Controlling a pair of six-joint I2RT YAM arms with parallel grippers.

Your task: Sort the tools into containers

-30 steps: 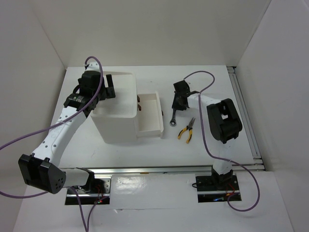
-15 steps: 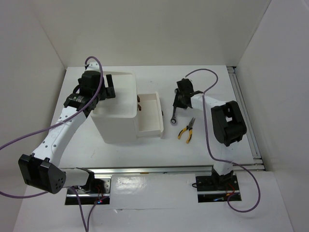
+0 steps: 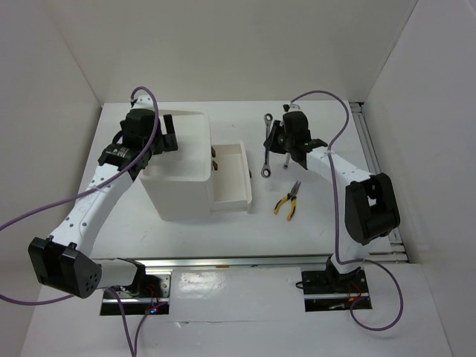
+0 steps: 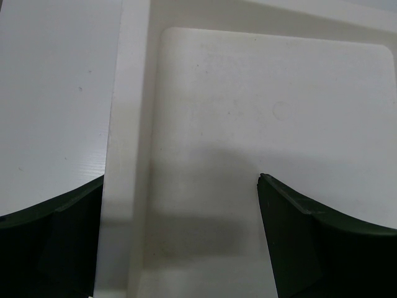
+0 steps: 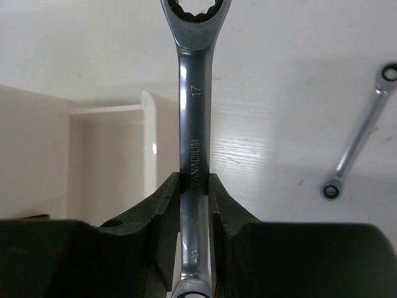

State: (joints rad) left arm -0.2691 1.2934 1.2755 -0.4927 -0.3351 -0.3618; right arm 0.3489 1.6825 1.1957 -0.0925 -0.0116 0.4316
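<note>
The open drawer lies to my right gripper's left in the top view, so I will move over it next and release the silver ratchet wrench.
My right gripper is shut on the silver ratchet wrench and holds it above the table, right of the open drawer. In the right wrist view the fingers clamp the wrench's shank, with the drawer to the left. A second, smaller wrench lies on the table to the right. The yellow-handled pliers lie on the table. My left gripper is open and empty over the white box's top tray, which also shows in the left wrist view. The screwdrivers are out of view.
The white box stands left of centre with one drawer pulled out to the right; something brown shows at the drawer's inner end. White walls enclose the table, and a metal rail runs along its right edge.
My right gripper has lifted the wrench and carried it toward the back of the table as the arm stretched out. The left arm has not moved.
</note>
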